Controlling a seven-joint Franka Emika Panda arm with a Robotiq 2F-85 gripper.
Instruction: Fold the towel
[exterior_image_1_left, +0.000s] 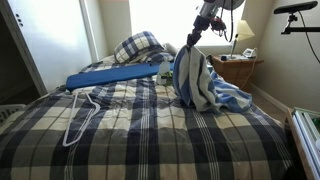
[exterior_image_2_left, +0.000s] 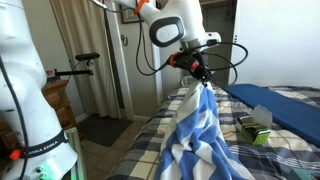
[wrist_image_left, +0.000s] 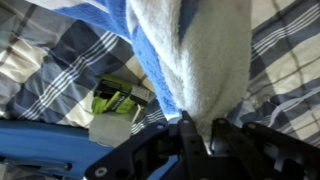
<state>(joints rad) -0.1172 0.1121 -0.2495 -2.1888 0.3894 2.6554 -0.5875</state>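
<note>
The towel still hangs tall, so my gripper will carry its pinched edge down and toward the nightstand, over the towel's lower part on the bedspread, and let go of it.
The blue-and-white striped towel (exterior_image_1_left: 197, 82) hangs in a tall rumpled drape from my gripper (exterior_image_1_left: 192, 40), its lower part resting on the plaid bedspread (exterior_image_1_left: 130, 125). In an exterior view the towel (exterior_image_2_left: 205, 130) falls from the gripper (exterior_image_2_left: 200, 76) down to the bed. In the wrist view the towel (wrist_image_left: 205, 55) is pinched between the two dark fingers (wrist_image_left: 198, 128). The gripper is shut on the towel's upper edge.
A long flat blue board (exterior_image_1_left: 115, 75) lies across the bed by the pillows (exterior_image_1_left: 138, 45). A white hanger (exterior_image_1_left: 80, 120) lies on the bedspread. A small green box (exterior_image_2_left: 255, 128) sits on the bed. A nightstand with a lamp (exterior_image_1_left: 238, 62) stands beside the bed.
</note>
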